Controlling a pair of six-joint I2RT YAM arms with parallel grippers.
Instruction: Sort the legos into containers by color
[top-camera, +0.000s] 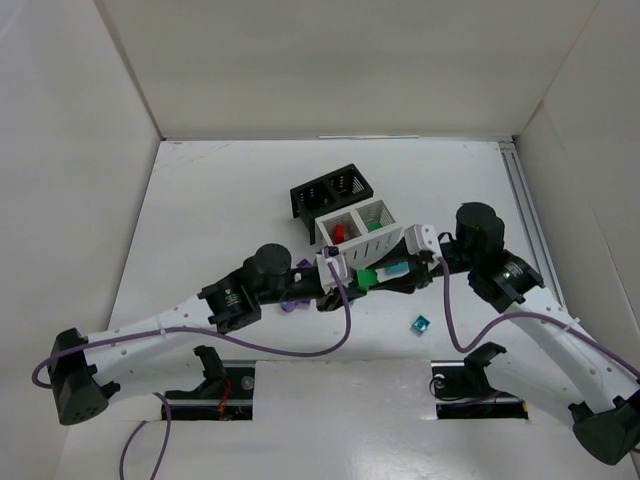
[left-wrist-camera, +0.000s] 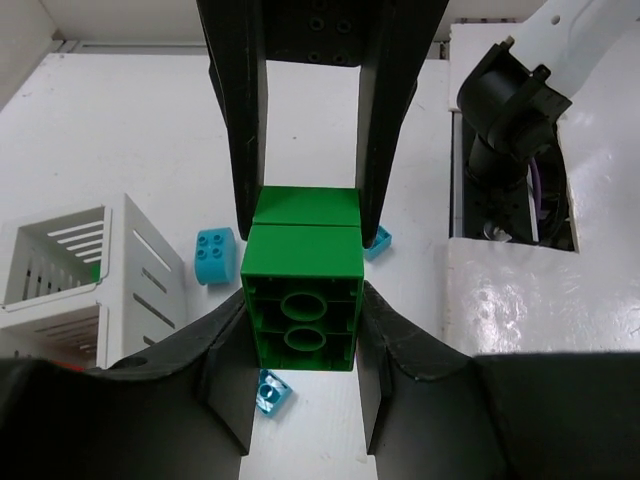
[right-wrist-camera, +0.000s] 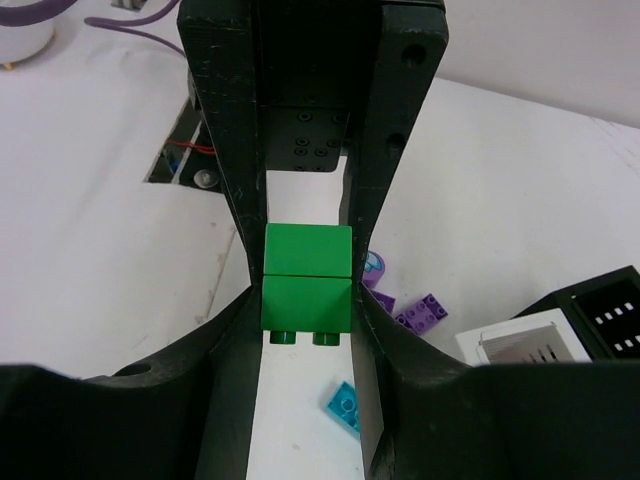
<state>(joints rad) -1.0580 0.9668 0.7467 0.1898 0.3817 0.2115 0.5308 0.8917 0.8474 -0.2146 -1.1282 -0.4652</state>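
The left gripper will next carry the matching green brick outward over the white bin's section holding a green piece (top-camera: 373, 226) (left-wrist-camera: 64, 254) and let go of it there.
Two stacked green bricks (top-camera: 367, 277) hang between both grippers, just in front of the white bin (top-camera: 392, 240). My left gripper (top-camera: 345, 281) is shut on the brick whose hollow underside faces its camera (left-wrist-camera: 302, 318). My right gripper (top-camera: 395, 272) is shut on the brick whose studs face its camera (right-wrist-camera: 305, 302). The white bin holds a red piece (top-camera: 338, 233) in its left compartment and a green piece (top-camera: 373, 226) in its right one. The black bin (top-camera: 330, 190) stands behind it. A teal brick (top-camera: 421, 324) lies on the table to the right.
Purple bricks (right-wrist-camera: 420, 313) and a purple oval (right-wrist-camera: 372, 265) lie under the left arm. Teal bricks lie below the grippers (left-wrist-camera: 273, 392) and beside the white bin (left-wrist-camera: 213, 255). White walls enclose the table. Purple cables trail from both arms.
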